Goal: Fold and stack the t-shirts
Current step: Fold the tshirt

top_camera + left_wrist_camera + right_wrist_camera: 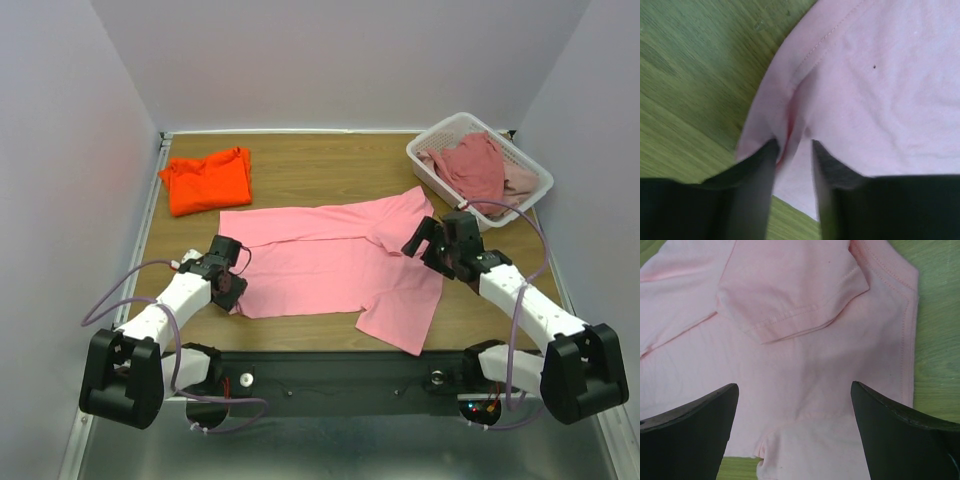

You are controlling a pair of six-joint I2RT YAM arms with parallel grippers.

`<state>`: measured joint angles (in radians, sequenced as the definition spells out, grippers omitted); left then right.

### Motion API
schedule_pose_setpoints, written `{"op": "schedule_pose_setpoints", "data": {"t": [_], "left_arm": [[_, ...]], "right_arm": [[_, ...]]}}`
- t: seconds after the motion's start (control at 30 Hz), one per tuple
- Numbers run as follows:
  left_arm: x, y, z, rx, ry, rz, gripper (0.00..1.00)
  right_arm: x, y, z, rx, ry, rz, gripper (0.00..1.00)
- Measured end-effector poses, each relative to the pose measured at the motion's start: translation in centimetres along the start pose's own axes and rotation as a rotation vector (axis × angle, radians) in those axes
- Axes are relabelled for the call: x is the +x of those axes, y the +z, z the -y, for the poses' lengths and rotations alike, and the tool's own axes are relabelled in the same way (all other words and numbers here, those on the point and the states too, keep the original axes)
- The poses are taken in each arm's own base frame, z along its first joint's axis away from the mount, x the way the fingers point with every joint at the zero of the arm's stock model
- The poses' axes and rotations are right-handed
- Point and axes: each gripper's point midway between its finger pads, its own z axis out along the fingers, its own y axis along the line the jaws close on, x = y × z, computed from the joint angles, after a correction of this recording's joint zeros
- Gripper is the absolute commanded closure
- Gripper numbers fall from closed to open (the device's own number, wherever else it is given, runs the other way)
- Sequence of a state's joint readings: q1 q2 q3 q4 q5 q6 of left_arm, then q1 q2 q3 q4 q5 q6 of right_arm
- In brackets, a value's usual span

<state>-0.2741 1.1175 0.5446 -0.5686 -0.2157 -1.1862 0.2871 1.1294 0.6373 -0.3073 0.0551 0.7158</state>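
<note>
The right gripper moves back and down onto the near tip of the sleeve next, because that sleeve still juts out from the shirt's near edge.
A bubblegum pink t-shirt lies spread flat across the middle of the wooden table. My left gripper is at its near left corner, and in the left wrist view its jaws are closing on a fold of the pink hem. My right gripper hovers open over the shirt's right side, near a sleeve; the right wrist view shows its gripper spread wide above the folded sleeve. A folded bright orange t-shirt lies at the far left.
A white slatted basket at the far right holds dusty rose and pale pink shirts. Bare wood lies between the orange shirt and the basket. White walls enclose the table on three sides.
</note>
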Motion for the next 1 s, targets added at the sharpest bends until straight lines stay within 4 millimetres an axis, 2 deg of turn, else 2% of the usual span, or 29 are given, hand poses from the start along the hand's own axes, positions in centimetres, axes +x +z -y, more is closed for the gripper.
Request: {"op": "schedule_pose_setpoints", "data": {"t": [0.03,0.07,0.4,0.6,0.7,0.8,0.9,1.0], "left_arm": [[0.0,0.0,0.0,0.000,-0.005,0.001,0.89],[0.0,0.0,0.0,-0.001,-0.007,0.002,0.99],[0.2,0.5,-0.3,-0.026,0.002,-0.006,1.00],[0.1,0.3,-0.2,-0.016,0.013,-0.005,1.00],[0.1,0.1,0.0,-0.002,0.017,-0.005,1.00],[0.1,-0.1,0.1,0.009,0.021,-0.004,1.00],[0.0,-0.2,0.1,0.018,0.027,-0.001,1.00],[0.1,-0.2,0.0,0.028,0.036,-0.001,1.00]], "right_arm": [[0.0,-0.1,0.0,-0.002,0.000,0.001,0.00],[0.0,-0.2,0.0,-0.005,0.000,0.004,0.00],[2.1,-0.6,1.0,-0.019,-0.001,-0.045,0.00],[4.4,-2.6,0.8,-0.058,-0.014,-0.129,0.00],[6.8,-4.4,0.4,-0.074,-0.063,-0.173,0.01],[10.3,-6.4,0.2,-0.093,-0.108,-0.253,0.01],[13.4,-7.2,1.3,-0.044,-0.148,-0.340,0.03],[16.3,-7.3,3.2,0.057,-0.194,-0.428,0.05]]}}
